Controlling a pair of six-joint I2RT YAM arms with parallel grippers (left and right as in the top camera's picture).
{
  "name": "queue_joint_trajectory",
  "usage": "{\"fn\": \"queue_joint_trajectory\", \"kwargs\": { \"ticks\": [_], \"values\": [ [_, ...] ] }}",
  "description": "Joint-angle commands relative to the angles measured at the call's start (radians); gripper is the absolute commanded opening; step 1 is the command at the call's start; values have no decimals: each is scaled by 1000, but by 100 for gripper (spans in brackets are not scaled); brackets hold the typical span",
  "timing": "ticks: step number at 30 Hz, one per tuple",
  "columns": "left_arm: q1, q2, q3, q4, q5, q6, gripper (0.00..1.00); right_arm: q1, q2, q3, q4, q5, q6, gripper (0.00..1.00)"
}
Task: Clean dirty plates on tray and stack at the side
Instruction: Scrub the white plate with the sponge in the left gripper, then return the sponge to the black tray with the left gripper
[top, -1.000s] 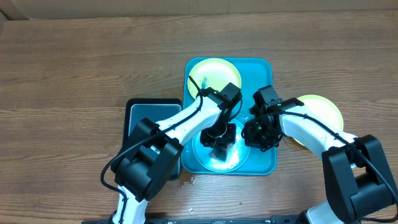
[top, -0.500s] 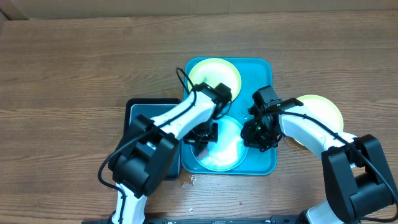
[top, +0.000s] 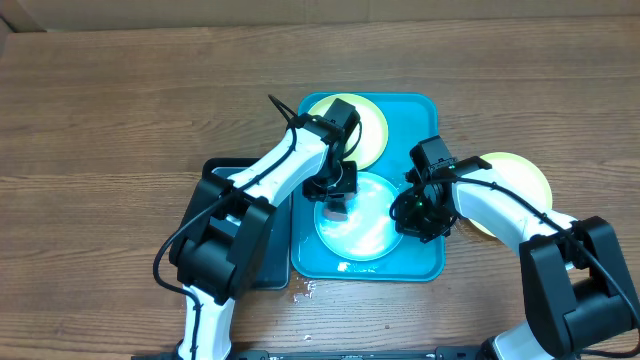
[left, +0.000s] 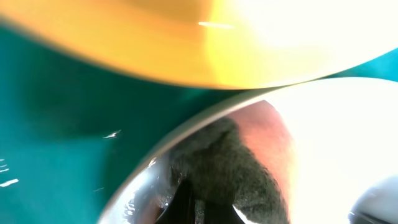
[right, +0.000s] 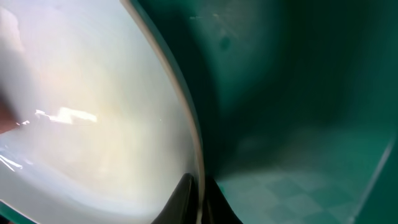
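The left gripper wipes the white plate next, then lifts over the black tray beside the turquoise tray and releases the sponge.
The turquoise tray lies mid-table. A yellow-green plate sits at its back and also shows in the left wrist view. A light-blue plate lies at its front. A second yellow-green plate rests on the table to the right. My left gripper is shut on a dark grey sponge and presses it on the blue plate's back-left part. My right gripper is shut on that plate's right rim, with the fingertips pinching the edge.
A smaller black tray lies against the turquoise tray's left side, under my left arm. Small wet specks dot the wood at the tray's front-left corner. The turquoise tray floor fills the right wrist view's right half.
My left gripper has slid with the sponge from the blue plate's front-middle to its back-left edge. My right gripper has kept its hold on the rim.
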Motion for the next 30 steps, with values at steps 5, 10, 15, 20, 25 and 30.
{"fn": "queue_joint_trajectory", "kwargs": {
  "ticks": [5,10,15,20,25,30],
  "values": [
    [-106,130,6,41,374,57,4,6,11,-5,0,32,-31,4],
    [-136,118,6,19,387,82,4,6,11,-5,0,32,-31,4],
    [-137,117,6,-41,354,89,4,6,11,-5,-1,32,-30,4],
    [-107,100,6,-153,122,27,4,6,11,-5,-1,32,-30,4],
    [-67,37,6,-237,-134,-18,4,6,11,-5,-1,32,-30,4],
    [-17,-48,6,-297,-328,-28,4,6,11,-5,-1,32,-30,4]
  ]
}}
